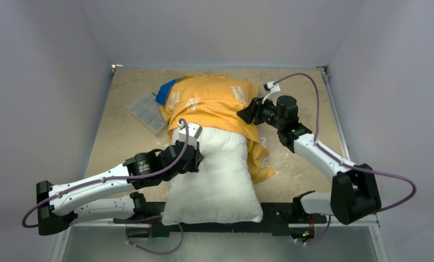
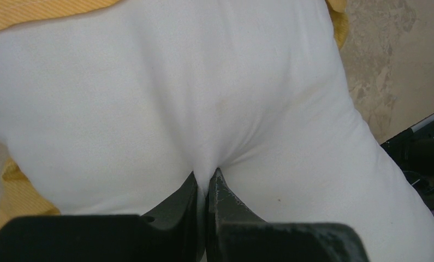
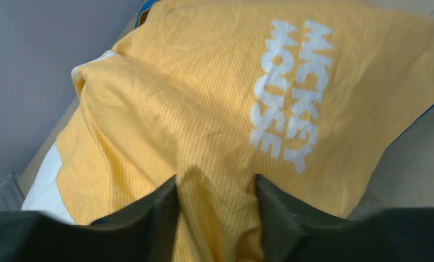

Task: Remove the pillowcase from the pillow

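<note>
The pillowcase (image 1: 209, 103) covers the far end of the pillow, so my left gripper will next pull the pinched white fabric (image 1: 202, 155) to the left in the top view and then let go of it.
The white pillow (image 1: 217, 174) lies lengthwise in the middle of the table, its near end bare and reaching the table's front edge. The orange-yellow pillowcase (image 1: 209, 103) with white lettering covers its far end and hangs down the right side. My left gripper (image 1: 197, 157) is shut on a pinch of the pillow's white fabric (image 2: 203, 109) at the pillow's left side, the jaws almost together (image 2: 206, 177). My right gripper (image 1: 243, 115) is at the pillowcase's right edge, its jaws part-way closed on a bunched fold of the orange fabric (image 3: 217, 183).
A clear plastic box (image 1: 146, 112) lies on the table left of the pillowcase. A blue edge of the pillowcase (image 1: 165, 93) shows at its far left corner. Grey walls close in the table at the back and both sides.
</note>
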Tool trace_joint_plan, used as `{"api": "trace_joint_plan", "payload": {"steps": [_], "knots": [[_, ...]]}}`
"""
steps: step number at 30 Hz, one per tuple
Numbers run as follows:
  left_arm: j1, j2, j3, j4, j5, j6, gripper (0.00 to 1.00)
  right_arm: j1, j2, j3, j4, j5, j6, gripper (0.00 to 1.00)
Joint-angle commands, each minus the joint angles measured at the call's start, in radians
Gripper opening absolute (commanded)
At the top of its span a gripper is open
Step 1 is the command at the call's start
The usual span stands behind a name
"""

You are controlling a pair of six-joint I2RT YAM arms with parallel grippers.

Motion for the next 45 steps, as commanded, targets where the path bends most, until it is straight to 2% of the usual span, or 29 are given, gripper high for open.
{"api": "trace_joint_plan", "payload": {"steps": [1,3,4,13,21,27,30,33,36,40,41,45], "knots": [[0.004,-0.026,0.028,-0.027,-0.02,0.019,0.0,0.001,0.058,0.007,0.079,-0.037,-0.014,0.31],[0.004,-0.042,0.033,-0.037,-0.015,0.021,0.0,-0.001,0.067,0.027,0.069,-0.014,-0.002,0.03],[0.004,-0.051,0.034,-0.041,-0.013,0.024,0.0,-0.004,0.066,0.044,0.059,0.037,0.003,0.0],[0.004,-0.128,0.018,-0.098,-0.093,0.028,0.0,-0.214,-0.034,0.232,-0.008,0.28,0.038,0.0],[0.004,-0.137,0.01,-0.113,-0.122,0.027,0.0,-0.261,-0.061,0.348,0.004,0.341,0.075,0.0],[0.004,-0.073,0.077,-0.202,-0.309,0.008,0.0,-0.264,-0.077,0.255,0.039,0.211,0.082,0.0],[0.004,-0.02,0.119,-0.15,-0.324,0.059,0.0,-0.264,-0.091,0.161,0.082,0.104,0.066,0.0],[0.018,0.037,0.159,-0.1,-0.373,0.107,0.0,-0.262,-0.108,0.097,0.054,-0.026,0.046,0.0],[0.091,0.12,0.211,-0.076,-0.442,0.147,0.0,-0.259,-0.161,0.025,0.028,-0.094,0.035,0.0],[0.212,0.205,0.282,-0.046,-0.371,0.166,0.0,-0.244,-0.25,-0.059,0.014,-0.18,0.028,0.0],[0.219,0.216,0.293,-0.029,-0.346,0.166,0.02,-0.235,-0.258,-0.069,0.006,-0.198,0.024,0.0],[0.22,0.232,0.347,-0.005,-0.235,0.163,0.32,-0.118,-0.272,-0.127,0.036,-0.168,0.064,0.0]]}}
